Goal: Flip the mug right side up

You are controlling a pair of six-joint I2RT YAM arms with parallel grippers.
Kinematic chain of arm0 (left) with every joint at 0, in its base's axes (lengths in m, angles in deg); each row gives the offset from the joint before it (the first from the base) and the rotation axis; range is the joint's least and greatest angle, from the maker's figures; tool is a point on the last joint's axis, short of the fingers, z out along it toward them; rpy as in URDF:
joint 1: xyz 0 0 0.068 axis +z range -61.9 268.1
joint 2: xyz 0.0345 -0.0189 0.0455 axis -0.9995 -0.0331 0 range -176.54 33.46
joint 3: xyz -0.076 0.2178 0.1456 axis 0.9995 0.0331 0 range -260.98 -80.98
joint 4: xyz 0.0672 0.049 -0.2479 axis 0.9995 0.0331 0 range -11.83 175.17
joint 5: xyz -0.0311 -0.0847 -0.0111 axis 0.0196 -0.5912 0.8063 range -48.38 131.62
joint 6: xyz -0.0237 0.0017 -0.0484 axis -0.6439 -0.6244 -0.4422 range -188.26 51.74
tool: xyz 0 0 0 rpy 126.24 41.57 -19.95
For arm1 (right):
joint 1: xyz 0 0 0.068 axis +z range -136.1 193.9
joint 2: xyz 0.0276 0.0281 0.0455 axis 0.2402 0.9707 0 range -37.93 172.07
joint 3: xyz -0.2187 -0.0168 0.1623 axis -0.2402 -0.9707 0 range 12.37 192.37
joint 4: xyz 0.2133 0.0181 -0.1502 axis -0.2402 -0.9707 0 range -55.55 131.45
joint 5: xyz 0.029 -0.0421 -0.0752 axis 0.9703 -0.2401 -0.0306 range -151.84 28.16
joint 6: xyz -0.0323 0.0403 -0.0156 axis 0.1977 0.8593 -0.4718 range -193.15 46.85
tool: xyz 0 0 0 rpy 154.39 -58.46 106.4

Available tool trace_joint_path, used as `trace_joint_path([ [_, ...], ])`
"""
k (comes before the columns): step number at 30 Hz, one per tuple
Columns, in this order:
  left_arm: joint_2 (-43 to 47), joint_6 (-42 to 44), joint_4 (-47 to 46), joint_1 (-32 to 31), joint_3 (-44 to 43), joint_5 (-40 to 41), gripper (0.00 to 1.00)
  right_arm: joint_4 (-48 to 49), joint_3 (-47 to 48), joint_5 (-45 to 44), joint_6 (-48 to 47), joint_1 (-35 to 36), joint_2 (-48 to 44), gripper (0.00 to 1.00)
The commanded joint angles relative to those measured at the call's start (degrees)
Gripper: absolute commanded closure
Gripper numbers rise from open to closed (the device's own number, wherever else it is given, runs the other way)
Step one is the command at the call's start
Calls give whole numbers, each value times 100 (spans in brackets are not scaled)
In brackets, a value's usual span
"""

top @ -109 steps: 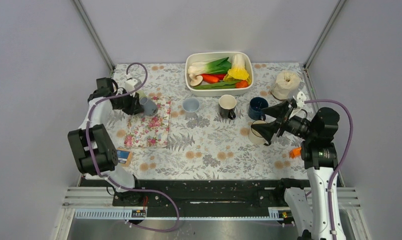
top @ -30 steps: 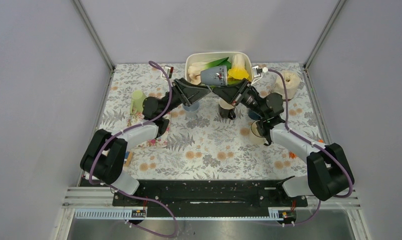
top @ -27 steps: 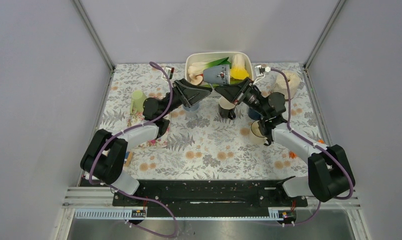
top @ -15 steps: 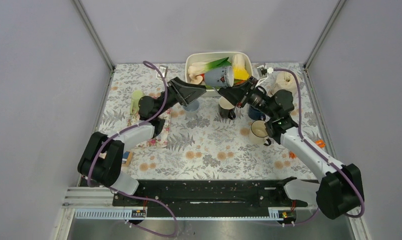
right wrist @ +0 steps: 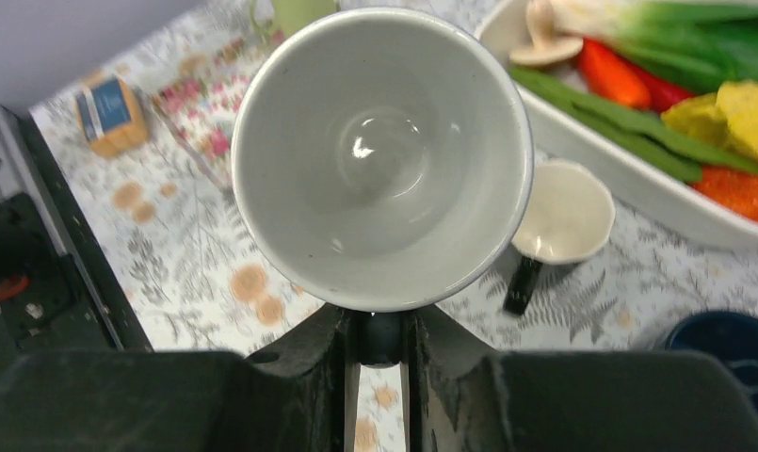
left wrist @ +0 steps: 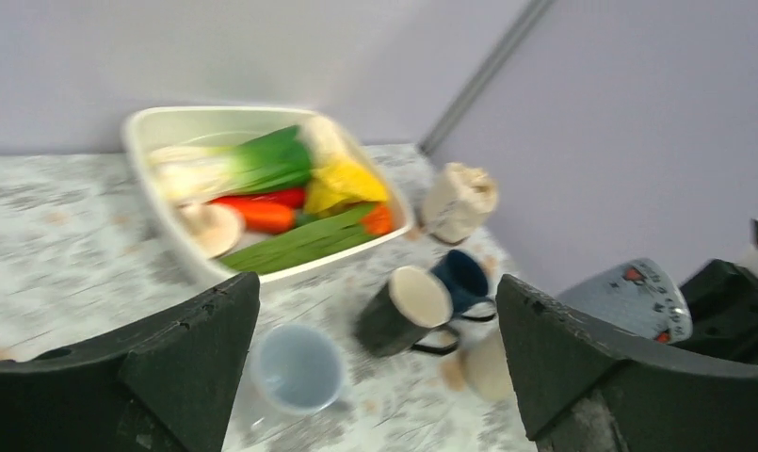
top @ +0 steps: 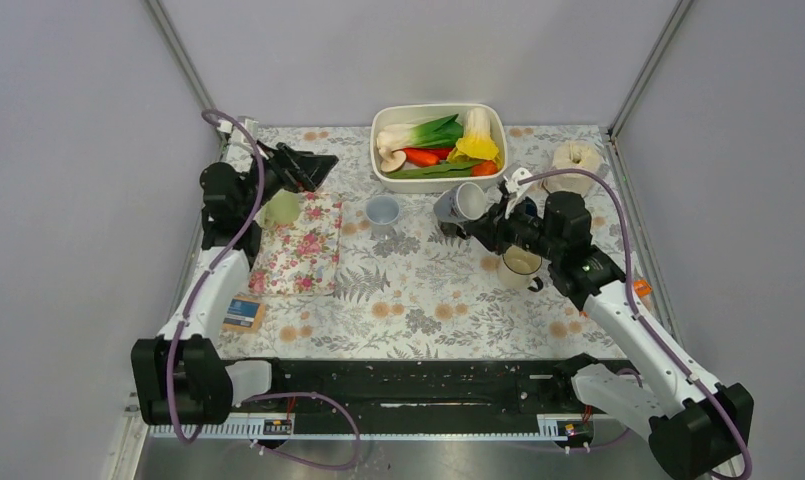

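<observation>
The grey-blue mug hangs tilted, so it should next come back and down with my right gripper, its opening turning up, and be released on the bare tabletop (top: 460, 265) beside the cream mug.
The mug (top: 459, 203) is grey-blue outside and white inside. It hangs tilted on its side above the table, just in front of the vegetable tray (top: 380, 172). My right gripper (top: 485, 216) is shut on its handle. In the right wrist view the mug (right wrist: 384, 160) shows its empty mouth straight to the camera, and the right gripper (right wrist: 382, 339) pinches the handle below the rim. My left gripper (top: 313, 165) stands open and empty at the far left above the green cup (top: 278, 208). The left wrist view, from the left gripper (left wrist: 375, 282), shows the mug (left wrist: 638, 297) far off.
Upright on the table stand a small pale blue cup (top: 382, 210), a cream mug (top: 521, 265), a black mug (left wrist: 403, 311) and a dark blue mug (left wrist: 464, 278). A floral cloth (top: 298, 245) lies at the left, a small box (top: 244, 312) near it. A beige roll (top: 575, 165) stands back right.
My left gripper let go of the mug and its arm drew back to the far left. The right arm carried the mug from above the tray down toward the table's middle.
</observation>
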Motion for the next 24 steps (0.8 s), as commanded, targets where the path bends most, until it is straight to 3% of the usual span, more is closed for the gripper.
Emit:
trace_joint_path([
  [1,572,1806,2135,612,-228,-11,1,-917,-224,-292,-1134,-21,-265,100],
  [8,648,2865,3488,1651,-76,-607,1,-977,-788,-563,-1594,3,-141,100],
  [11,638,3284,3966,1939,-45,-299,1,-952,-889,-678,-1643,61,58,100],
  [17,851,3921,4385,2005,108,307,1,-862,-997,-1013,-1735,344,653,100],
  [24,956,4080,4440,2013,115,255,1,-829,-900,-1612,-1773,529,1232,100],
])
